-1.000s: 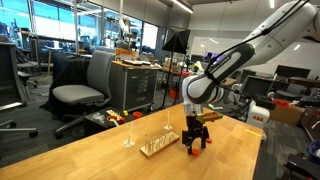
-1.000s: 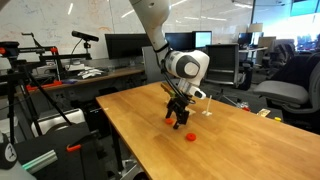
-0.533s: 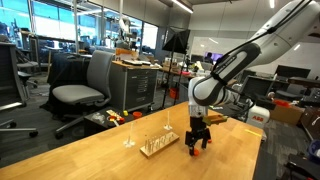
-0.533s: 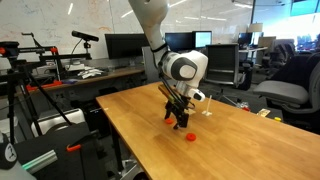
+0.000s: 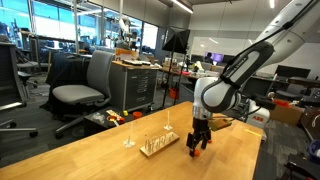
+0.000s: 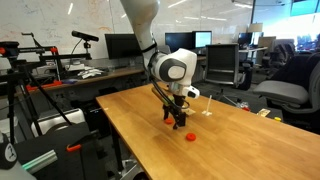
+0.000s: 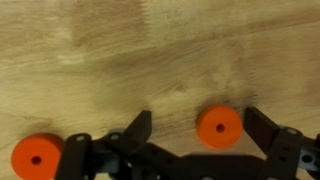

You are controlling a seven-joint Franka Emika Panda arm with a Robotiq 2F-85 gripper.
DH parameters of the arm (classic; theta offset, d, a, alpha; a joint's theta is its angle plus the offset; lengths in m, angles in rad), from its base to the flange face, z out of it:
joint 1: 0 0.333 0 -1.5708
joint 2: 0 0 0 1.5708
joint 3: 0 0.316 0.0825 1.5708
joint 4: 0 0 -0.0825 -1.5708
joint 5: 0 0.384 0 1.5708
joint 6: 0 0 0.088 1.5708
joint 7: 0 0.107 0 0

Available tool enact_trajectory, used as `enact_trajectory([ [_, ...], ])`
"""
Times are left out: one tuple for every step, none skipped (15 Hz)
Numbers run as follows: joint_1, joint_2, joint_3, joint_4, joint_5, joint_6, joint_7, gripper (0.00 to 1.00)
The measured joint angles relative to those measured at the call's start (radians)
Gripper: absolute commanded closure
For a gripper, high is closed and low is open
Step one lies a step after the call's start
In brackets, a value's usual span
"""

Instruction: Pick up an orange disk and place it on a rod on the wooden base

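Note:
I will next move my gripper to the right in the wrist view until the orange disk [image 5: 197, 152] [image 7: 219, 127] is centered between its fingers, and then close on it.
In the wrist view an orange disk [image 7: 219, 126] lies flat on the tabletop between my gripper's [image 7: 200, 128] two black fingers, closer to the right one; neither finger touches it. The gripper is open. A second orange disk [image 7: 37, 158] lies outside the left finger, at the lower left. In both exterior views the gripper [image 5: 197, 146] [image 6: 178, 121] hangs pointing down just over the table. An orange disk [image 6: 191, 136] shows beside it. The wooden base [image 5: 158, 146], a small pale block with thin upright pegs, sits just left of the gripper.
The large wooden table [image 5: 110, 160] has its edge [image 6: 118, 140] close to the gripper in an exterior view. An office chair [image 5: 85, 90], a cart [image 5: 135, 85] and desks with monitors [image 6: 125, 45] stand beyond the table.
The arm has shifted a little and the gripper has sunk slightly toward the table over the disks. The jaws have stayed open and nothing has been taken hold of.

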Motion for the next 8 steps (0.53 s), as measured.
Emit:
enact_trajectory([
  [0.016, -0.007, -0.007, -0.014, -0.012, 0.024, 0.016, 0.00],
  [0.032, -0.014, -0.015, -0.027, -0.025, 0.048, 0.038, 0.00],
  [0.049, -0.020, -0.023, -0.038, -0.034, 0.068, 0.058, 0.00],
  [0.064, -0.027, -0.030, -0.049, -0.039, 0.087, 0.076, 0.00],
  [0.077, -0.034, -0.036, -0.058, -0.043, 0.105, 0.092, 0.01],
  [0.088, -0.041, -0.041, -0.067, -0.046, 0.122, 0.108, 0.25],
  [0.098, -0.045, -0.044, -0.074, -0.049, 0.141, 0.122, 0.26],
  [0.107, -0.048, -0.046, -0.079, -0.050, 0.159, 0.135, 0.31],
])
